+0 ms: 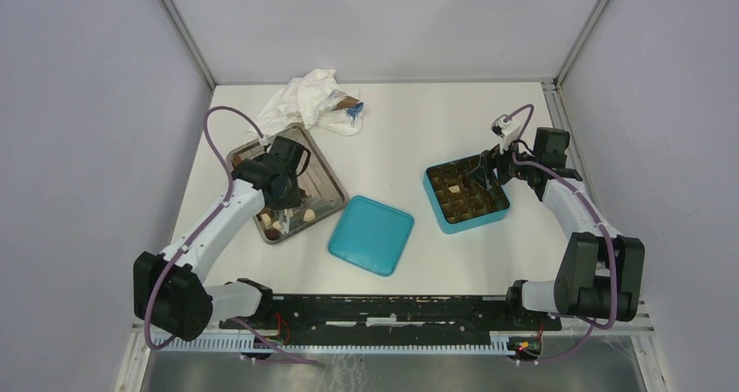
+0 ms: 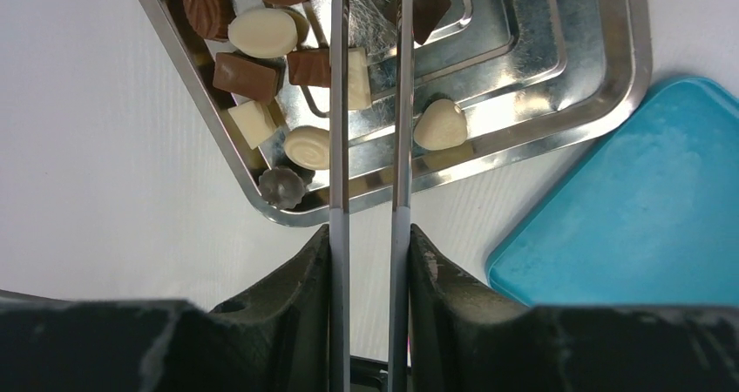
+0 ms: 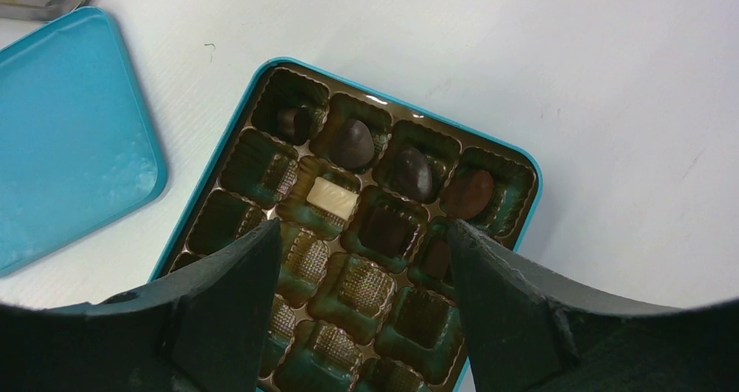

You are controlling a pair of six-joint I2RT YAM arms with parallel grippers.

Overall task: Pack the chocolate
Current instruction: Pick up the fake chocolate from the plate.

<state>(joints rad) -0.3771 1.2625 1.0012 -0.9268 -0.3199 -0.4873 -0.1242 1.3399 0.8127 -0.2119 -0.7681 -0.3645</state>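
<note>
My right gripper will next move to its right in the wrist view, turn to match the line of the box's side (image 1: 503, 189) (image 3: 523, 232) slanting below, and come down astride it.
Several chocolate pieces (image 2: 261, 31), cream, mid-brown and dark, lie in the near-left part of a metal tray (image 2: 610, 96); they also show in the top view (image 1: 283, 222). My left gripper (image 1: 283, 179) hangs over the tray. The long metal arms of the tongs it holds (image 2: 338, 148) stand a narrow gap apart and their tips run out of frame. My right gripper (image 3: 364, 235) is open and empty just above the teal box (image 3: 410, 106), which also shows in the top view (image 1: 475, 225). The box's tray holds several pieces, among them a cream one (image 3: 329, 198) and a dark one (image 3: 353, 144).
The teal lid (image 1: 371, 234) lies flat between tray and box, also in the left wrist view (image 2: 636, 209) and the right wrist view (image 3: 70, 139). A crumpled white bag (image 1: 314, 96) lies at the back behind the tray. Walls close in the table on three sides.
</note>
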